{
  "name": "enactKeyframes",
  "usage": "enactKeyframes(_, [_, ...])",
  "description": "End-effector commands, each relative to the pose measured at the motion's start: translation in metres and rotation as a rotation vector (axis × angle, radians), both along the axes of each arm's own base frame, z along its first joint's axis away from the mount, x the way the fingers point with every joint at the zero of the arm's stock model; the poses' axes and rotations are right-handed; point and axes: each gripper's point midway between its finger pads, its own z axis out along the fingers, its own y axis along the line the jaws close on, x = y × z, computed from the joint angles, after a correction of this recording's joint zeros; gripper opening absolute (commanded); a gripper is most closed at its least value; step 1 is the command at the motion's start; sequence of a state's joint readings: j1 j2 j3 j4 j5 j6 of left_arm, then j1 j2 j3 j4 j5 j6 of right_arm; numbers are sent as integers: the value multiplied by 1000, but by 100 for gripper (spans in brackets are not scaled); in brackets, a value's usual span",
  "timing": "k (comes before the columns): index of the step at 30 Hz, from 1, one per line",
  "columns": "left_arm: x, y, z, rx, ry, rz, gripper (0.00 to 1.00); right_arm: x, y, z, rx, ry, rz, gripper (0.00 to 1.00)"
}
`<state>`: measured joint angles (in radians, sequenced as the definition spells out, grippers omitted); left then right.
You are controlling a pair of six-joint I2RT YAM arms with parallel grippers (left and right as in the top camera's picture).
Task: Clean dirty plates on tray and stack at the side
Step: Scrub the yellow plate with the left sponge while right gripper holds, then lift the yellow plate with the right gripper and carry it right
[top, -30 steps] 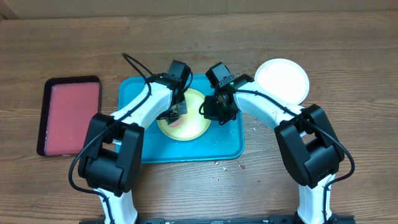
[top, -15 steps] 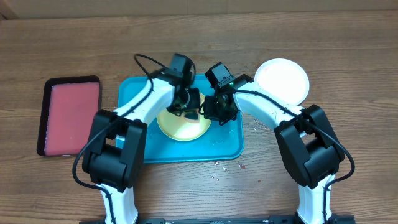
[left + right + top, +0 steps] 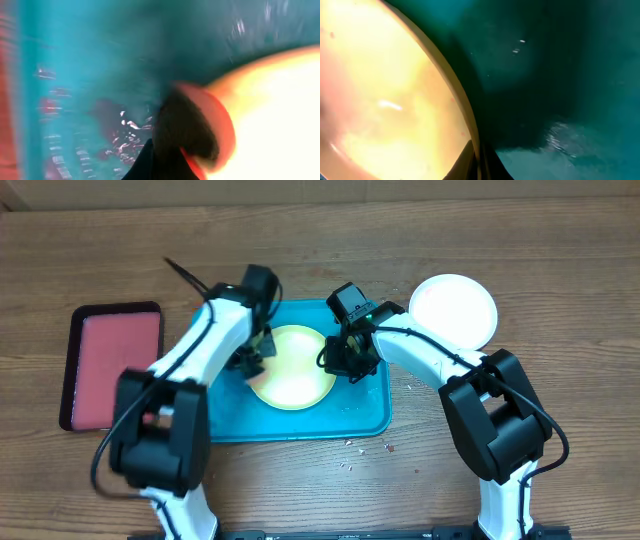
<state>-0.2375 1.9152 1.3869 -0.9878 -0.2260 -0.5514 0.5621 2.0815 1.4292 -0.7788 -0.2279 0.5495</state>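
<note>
The right gripper lifts next and carries the yellow-green plate's rim across and down onto the white plate (image 3: 455, 310) to release. That plate sits to the gripper's right in the overhead view.
The yellow-green plate (image 3: 292, 370) lies on the teal tray (image 3: 215, 410). My right gripper (image 3: 338, 360) is shut on the plate's right rim; in the right wrist view the rim (image 3: 465, 110) runs between my fingertips (image 3: 479, 162) over the tray (image 3: 560, 75). My left gripper (image 3: 250, 355) is at the plate's left edge. The blurred left wrist view shows it (image 3: 175, 160) shut on a red-orange sponge (image 3: 217, 125) between the plate (image 3: 280, 115) and the tray (image 3: 100, 60). The white plate (image 3: 455, 310) sits on the table to the right of the tray. The pale blue plate is out of view.
A dark-rimmed red tray (image 3: 110, 365) lies on the table to the left. Small crumbs (image 3: 352, 446) lie on the wood in front of the teal tray. Red and white bits (image 3: 127, 135) speckle the tray floor by my left gripper.
My left gripper has swept left across the yellow-green plate, from near its middle to its left edge. Some red still shows on the plate. The right gripper has stayed put.
</note>
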Motion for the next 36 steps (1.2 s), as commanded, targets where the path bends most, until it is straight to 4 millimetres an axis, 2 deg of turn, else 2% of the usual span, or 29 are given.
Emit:
enactKeyframes(1, [11, 34, 95, 51, -282, 95, 4, 3, -24, -12, -90, -9, -26, 4])
enactKeyframes(3, [3, 39, 131, 8, -368, 108, 4, 6, -17, -4, -73, -31, 2, 4])
enactKeyframes(6, [-15, 55, 151, -44, -388, 161, 4, 7, 0, 22, -47, -101, 118, 4])
enactKeyframes(9, [-30, 72, 149, -45, -343, 212, 4, 8, 11, 46, -72, -186, 188, 4])
enactKeyframes(10, [-40, 85, 145, -33, -300, 252, 4, 10, 10, 64, -145, -260, 198, 4])
enactKeyframes(14, [-66, 114, 132, -20, -202, 337, 4, 12, 5, 111, -363, -452, 218, 4])
enactKeyframes(20, [-77, 138, 125, -114, -184, 445, 4, 11, 2, 173, -652, -704, 244, 4])
enactKeyframes(21, [-81, 143, 124, -138, -178, 468, 4, 8, 6, 185, -718, -758, 317, 4])
enactKeyframes(23, [-85, 150, 123, -140, -172, 499, 4, 6, 11, 197, -808, -813, 424, 4])
enactKeyframes(24, [-89, 156, 122, -142, -168, 523, 4, 5, 10, 211, -928, -871, 499, 4])
enactKeyframes(28, [-89, 157, 122, -150, -170, 529, 4, 6, 8, 251, -1186, -1003, 536, 4])
enactKeyframes(32, [-89, 157, 122, -150, -169, 529, 4, 6, 8, 264, -1308, -1009, 621, 4])
enactKeyframes(36, [-89, 157, 122, -149, -169, 529, 4, 7, 10, 262, -1294, -1004, 638, 4])
